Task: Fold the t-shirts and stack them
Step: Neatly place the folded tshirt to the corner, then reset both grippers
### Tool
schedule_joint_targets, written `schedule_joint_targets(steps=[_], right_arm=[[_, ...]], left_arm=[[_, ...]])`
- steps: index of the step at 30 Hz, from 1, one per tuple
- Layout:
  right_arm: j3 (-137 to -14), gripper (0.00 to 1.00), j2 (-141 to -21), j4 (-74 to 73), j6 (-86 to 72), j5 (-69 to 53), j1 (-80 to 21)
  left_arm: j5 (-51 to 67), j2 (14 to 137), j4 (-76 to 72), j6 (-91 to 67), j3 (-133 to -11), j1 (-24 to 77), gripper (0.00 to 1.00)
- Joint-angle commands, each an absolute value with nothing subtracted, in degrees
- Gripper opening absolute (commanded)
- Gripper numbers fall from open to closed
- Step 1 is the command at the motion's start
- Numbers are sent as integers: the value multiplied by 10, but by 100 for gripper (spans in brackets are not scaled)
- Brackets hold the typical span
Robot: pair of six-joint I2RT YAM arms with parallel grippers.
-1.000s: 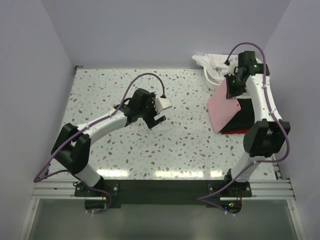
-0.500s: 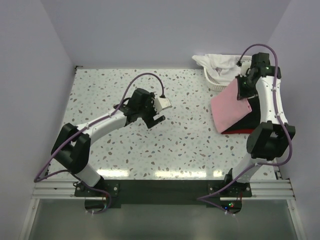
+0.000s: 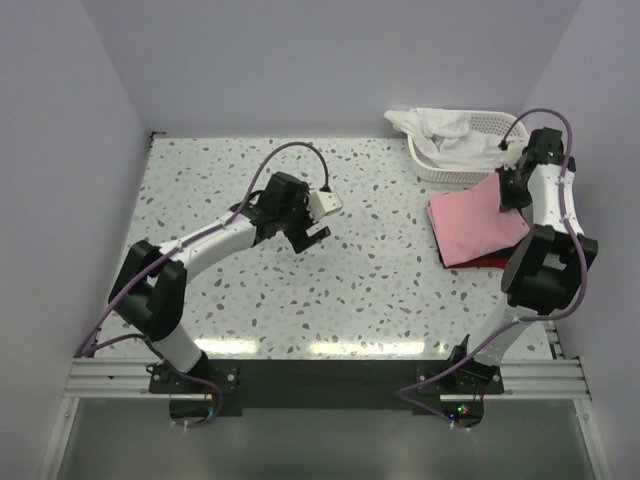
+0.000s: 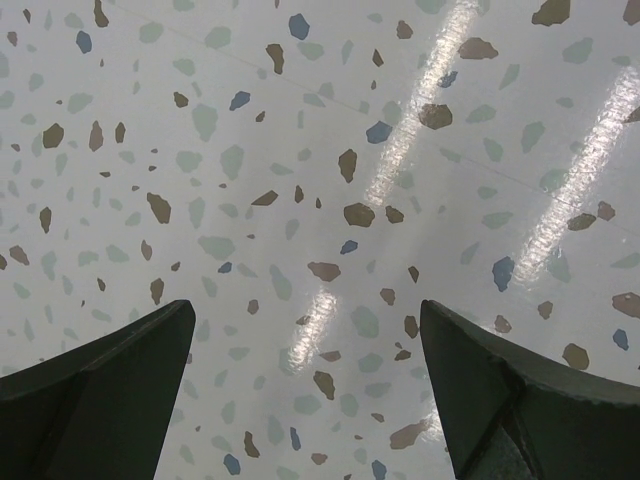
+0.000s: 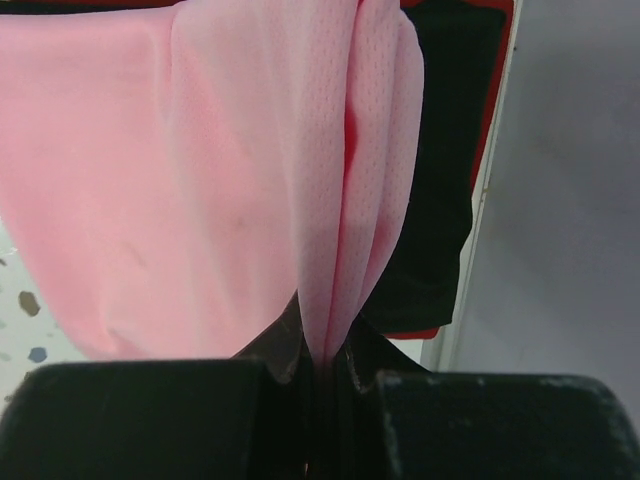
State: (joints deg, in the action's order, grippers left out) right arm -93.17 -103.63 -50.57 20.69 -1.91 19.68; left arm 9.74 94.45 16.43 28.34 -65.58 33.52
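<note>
The pinched pink cloth goes down slightly onto the stack's wall-side edge next, and my right gripper opens. The cloth stands bunched with black t-shirt bare beside it.
A folded light pink t-shirt [image 3: 475, 222] lies on top of a stack at the table's right edge, with a red t-shirt [image 3: 492, 262] showing beneath it. My right gripper [image 3: 512, 190] is shut on the pink shirt's far right corner. In the right wrist view the pink cloth [image 5: 250, 170] is pinched between the jaws [image 5: 325, 360], over a black t-shirt [image 5: 445, 190] and the red one [image 5: 425, 330]. A white t-shirt [image 3: 432, 128] hangs out of the basket. My left gripper [image 3: 318, 222] is open and empty over the bare table [image 4: 320, 200] at the middle.
A white lattice basket [image 3: 462, 150] stands at the back right, just behind the stack. The table's right edge and the side wall [image 5: 570, 250] are close to my right gripper. The speckled tabletop [image 3: 360, 280] stretches between the arms.
My right gripper has carried the pink shirt's corner to the right and down, spreading the pink shirt flatter over the black and red stack. The left arm has barely moved.
</note>
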Motion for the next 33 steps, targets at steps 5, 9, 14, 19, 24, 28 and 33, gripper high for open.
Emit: schedule_joint_targets(steps=[5,9,14,19,24,28,33], right_arm=[[-904,0,-1064,-412,233,-1,227],[-901,0,-1085,-395,233,11,232],[-930,39,-1115,-420,243,25,249],[-968,99,-1092,-445,254,17,261],[-1029,99,-1060,-528,257,-60,258],[-1051,99,-1046,-591,228,-147,220],[-1029,99,-1019,-550,167,-189,95]], left_arm=[[92,968,200,296,-719,329,100],[97,977,218,289,-735,323,100],[123,997,257,264,-776,295,100],[184,1018,297,214,-825,239,100],[225,1021,308,158,-851,174,100],[257,1047,337,114,-888,127,100],[359,1067,359,67,-932,30,100]])
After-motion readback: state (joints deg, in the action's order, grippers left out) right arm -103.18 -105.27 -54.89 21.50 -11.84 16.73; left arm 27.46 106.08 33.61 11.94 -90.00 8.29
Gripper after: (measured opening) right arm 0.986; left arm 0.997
